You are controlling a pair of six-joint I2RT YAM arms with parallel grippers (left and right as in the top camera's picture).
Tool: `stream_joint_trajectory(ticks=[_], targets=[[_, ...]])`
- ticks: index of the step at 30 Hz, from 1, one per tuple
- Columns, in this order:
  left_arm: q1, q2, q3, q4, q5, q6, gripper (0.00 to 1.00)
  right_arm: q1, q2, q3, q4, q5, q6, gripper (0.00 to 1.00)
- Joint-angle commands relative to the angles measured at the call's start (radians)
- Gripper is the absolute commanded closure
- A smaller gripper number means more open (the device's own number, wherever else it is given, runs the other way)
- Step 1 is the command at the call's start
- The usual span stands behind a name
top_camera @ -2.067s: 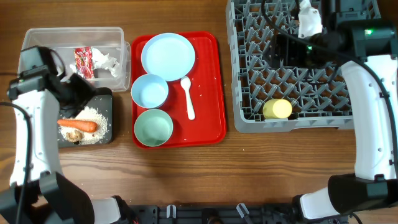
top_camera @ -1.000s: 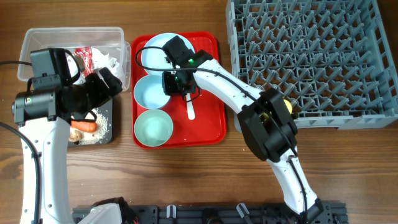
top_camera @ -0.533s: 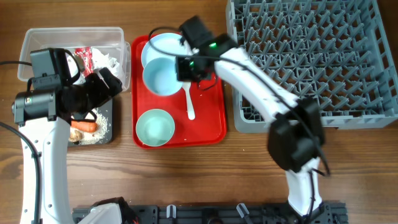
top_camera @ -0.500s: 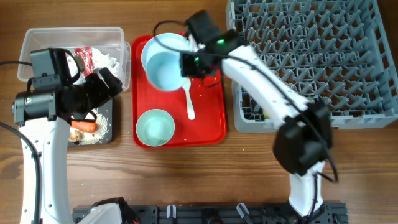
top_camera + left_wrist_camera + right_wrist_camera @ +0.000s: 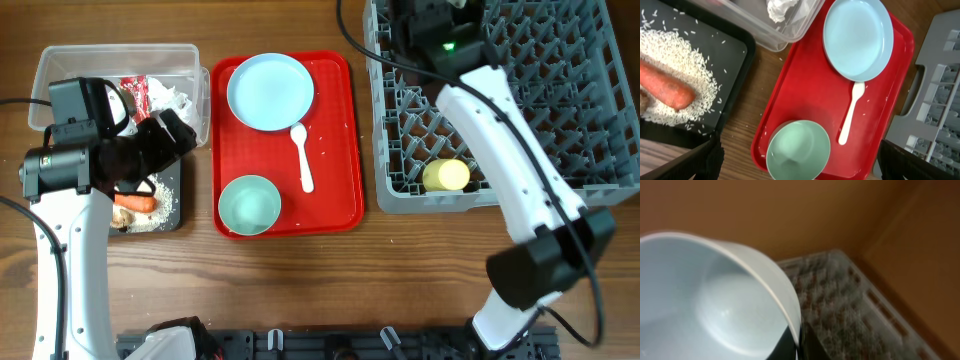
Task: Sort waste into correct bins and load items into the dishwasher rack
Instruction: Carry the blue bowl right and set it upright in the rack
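Note:
I should next lower my right gripper until the pale blue bowl is among the rack's empty far wires, and then let go of the bowl's rim, because those wires are below it.
My right gripper (image 5: 796,342) is shut on the rim of a pale blue bowl (image 5: 715,305), held over the far left of the grey dishwasher rack (image 5: 560,150); the overhead view does not show this bowl. A yellow cup (image 5: 446,175) lies in the rack's near part. On the red tray (image 5: 335,200) sit a pale blue plate (image 5: 270,92), a white spoon (image 5: 302,157) and a greenish bowl (image 5: 248,204). My left gripper (image 5: 800,172) hangs open and empty to the left of the red tray. The carrot (image 5: 135,202) and rice lie in the black tray (image 5: 172,165). The napkin (image 5: 170,100) is in the clear tub (image 5: 60,70).
The rack's upright pegs stand close together under the right arm (image 5: 500,120). The clear tub and the black tray sit side by side left of the red tray. Bare wooden table (image 5: 330,280) runs along the front.
My right gripper lifted the pale blue bowl off the red tray and carried it right and back, over the rack. The yellow cup shows again. The left arm has risen and moved sideways, opening its gripper.

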Motion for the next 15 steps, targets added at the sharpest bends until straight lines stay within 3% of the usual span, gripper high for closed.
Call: stream_joint_trajectory(ticks=[1, 5, 15], targets=[[0.003, -0.005, 0.013, 0.001, 0.001, 0.005, 0.00, -0.012, 0.133, 0.003, 0.171, 0.146, -0.400, 0.96], [0.003, -0.005, 0.013, 0.001, 0.001, 0.005, 0.00, -0.013, 0.275, 0.003, 0.347, 0.224, -0.681, 0.95], [0.003, -0.005, 0.013, 0.001, 0.001, 0.005, 0.00, -0.051, 0.389, 0.003, 0.367, 0.243, -0.698, 0.96]])
